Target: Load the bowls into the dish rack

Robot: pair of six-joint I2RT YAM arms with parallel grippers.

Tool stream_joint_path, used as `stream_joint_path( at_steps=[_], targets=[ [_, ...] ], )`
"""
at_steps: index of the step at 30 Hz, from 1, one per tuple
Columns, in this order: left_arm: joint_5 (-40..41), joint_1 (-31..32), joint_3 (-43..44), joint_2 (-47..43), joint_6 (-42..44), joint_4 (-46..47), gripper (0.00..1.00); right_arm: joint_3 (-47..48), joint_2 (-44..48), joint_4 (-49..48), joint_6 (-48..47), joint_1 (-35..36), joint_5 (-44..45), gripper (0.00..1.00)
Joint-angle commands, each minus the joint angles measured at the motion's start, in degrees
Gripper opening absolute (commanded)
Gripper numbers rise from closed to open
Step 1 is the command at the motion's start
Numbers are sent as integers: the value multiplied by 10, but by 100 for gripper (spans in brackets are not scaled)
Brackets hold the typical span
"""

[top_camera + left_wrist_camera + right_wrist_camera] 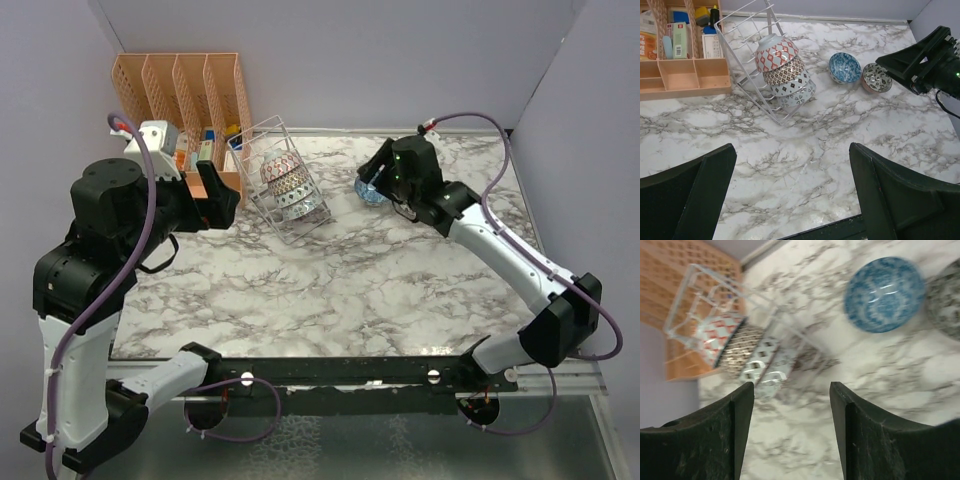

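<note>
My right gripper needs to go down next onto the near rim of the grey bowl [404, 214], beside the blue one, because the grey bowl is still outside the rack.
The wire dish rack [262, 150] stands tilted at the back centre-left and holds several bowls stacked on edge [285, 184]. The left wrist view shows them as a red-lattice bowl [776, 53], a brown dotted one [785, 71] and grey-white ones [792, 89]. A blue bowl [845, 67] and a grey bowl with a pink rim [876, 77] sit on the marble right of the rack [747, 75]. My right gripper [378, 172] hovers open and empty above the blue bowl [366, 191], which also shows in the right wrist view [883, 294]. My left gripper [222, 203] is open and empty, raised left of the rack.
An orange slotted organizer [180, 85] with boxes and a peach tray [685, 75] stands at the back left, close to the rack. Purple walls close the back and both sides. A black rail [350, 375] runs along the table's near edge.
</note>
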State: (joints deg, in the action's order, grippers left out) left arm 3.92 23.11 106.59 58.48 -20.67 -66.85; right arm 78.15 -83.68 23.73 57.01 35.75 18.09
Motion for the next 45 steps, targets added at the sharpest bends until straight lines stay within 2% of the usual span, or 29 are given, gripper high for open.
stream_joint_path(
  at_steps=[1, 6, 12, 19, 26, 35, 38, 39, 40, 41, 44, 45],
  targets=[
    [-14, 3, -5, 1, -8, 27, 99, 18, -17, 165, -220, -67, 10, 62],
    [-16, 3, -27, 3, -17, 44, 99, 33, -83, 145, -365, -120, -41, 65],
    [-8, 3, -48, 10, -20, 59, 99, 88, -203, 158, -460, -129, -14, 65],
    [7, 3, -49, 21, -26, 63, 99, 106, -257, 123, -499, -146, 20, 63],
    [18, 3, -61, 27, -31, 67, 99, 71, -283, 63, -549, -160, 3, 61],
    [15, 3, -67, 38, -32, 75, 99, 34, -290, 18, -546, -161, -29, 54],
    [16, 3, -67, 39, -30, 74, 99, 33, -298, 18, -543, -161, -22, 50],
    [16, 3, -67, 40, -29, 73, 99, 32, -298, 17, -541, -161, -19, 47],
    [16, 3, -67, 39, -29, 72, 99, 30, -297, 15, -538, -161, -17, 38],
    [16, 3, -68, 38, -29, 72, 99, 30, -297, 14, -537, -161, -18, 33],
    [16, 3, -66, 38, -27, 69, 99, 29, -295, 17, -532, -161, -17, 28],
    [16, 3, -66, 37, -25, 69, 99, 30, -296, 24, -529, -161, -12, 22]
  ],
)
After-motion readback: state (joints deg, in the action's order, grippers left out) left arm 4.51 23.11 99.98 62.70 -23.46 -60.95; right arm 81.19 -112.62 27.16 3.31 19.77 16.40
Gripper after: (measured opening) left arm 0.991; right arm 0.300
